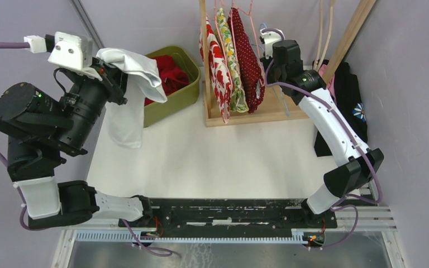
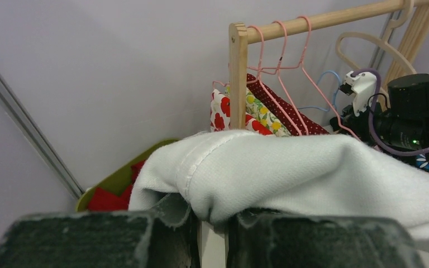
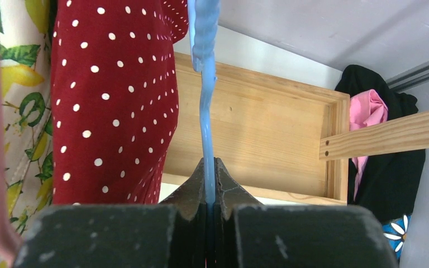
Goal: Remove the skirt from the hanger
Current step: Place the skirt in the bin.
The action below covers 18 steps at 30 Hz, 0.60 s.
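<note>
Next, the left gripper moves outward, then down into the green bin (image 1: 170, 76) (image 2: 110, 194), and releases the skirt, already off its hanger.
The white skirt (image 1: 136, 71) hangs free of any hanger, draped over my left gripper (image 1: 109, 73) at the far left beside the green bin. In the left wrist view the fabric (image 2: 313, 173) is bunched between the jaws of the left gripper (image 2: 218, 215), which are shut on it. The thin blue hanger (image 3: 206, 111) is bare and held off the rail by my right gripper. My right gripper (image 3: 211, 167) is shut on the hanger's lower wire. From above, the right gripper (image 1: 268, 43) sits just right of the red polka-dot garment.
A wooden clothes rack (image 1: 257, 114) stands at the back with a red floral garment (image 1: 218, 67), a lemon-print garment (image 1: 233, 61) and a red polka-dot garment (image 1: 249, 58) on pink hangers. A green bin (image 1: 180, 96) holds red cloth (image 1: 170, 72). Black and pink clothes (image 1: 346, 95) lie at the right.
</note>
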{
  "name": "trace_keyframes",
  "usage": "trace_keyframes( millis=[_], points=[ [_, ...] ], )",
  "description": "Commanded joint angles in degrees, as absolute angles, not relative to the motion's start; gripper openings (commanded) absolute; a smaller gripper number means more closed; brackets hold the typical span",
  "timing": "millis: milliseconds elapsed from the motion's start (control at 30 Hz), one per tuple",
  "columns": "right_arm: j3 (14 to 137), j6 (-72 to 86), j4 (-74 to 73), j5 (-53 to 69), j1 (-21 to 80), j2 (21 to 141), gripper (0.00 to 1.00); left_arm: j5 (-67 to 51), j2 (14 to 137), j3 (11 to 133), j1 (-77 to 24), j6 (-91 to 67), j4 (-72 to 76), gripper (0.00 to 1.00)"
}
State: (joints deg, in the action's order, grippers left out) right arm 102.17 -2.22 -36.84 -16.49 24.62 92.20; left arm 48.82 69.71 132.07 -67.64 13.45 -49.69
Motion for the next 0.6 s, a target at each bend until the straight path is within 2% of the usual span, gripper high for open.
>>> trace_keyframes(
  millis=[0,200,400,567],
  points=[
    [103.4,-1.2,-33.7,-15.9,24.4,88.8,0.01,44.9,74.8,136.6,-67.9,9.8,-51.1,0.03],
    [101.4,-1.4,-33.6,-16.2,24.4,86.9,0.01,33.7,85.4,145.7,-67.9,9.9,-49.8,0.03],
    [99.6,-1.5,-33.5,-16.2,24.4,84.6,0.01,20.4,90.6,146.4,-66.5,10.6,-45.9,0.03],
    [98.4,-1.5,-33.5,-16.0,24.4,82.9,0.01,-4.4,90.6,142.6,-49.1,1.8,-42.1,0.03]
  ],
)
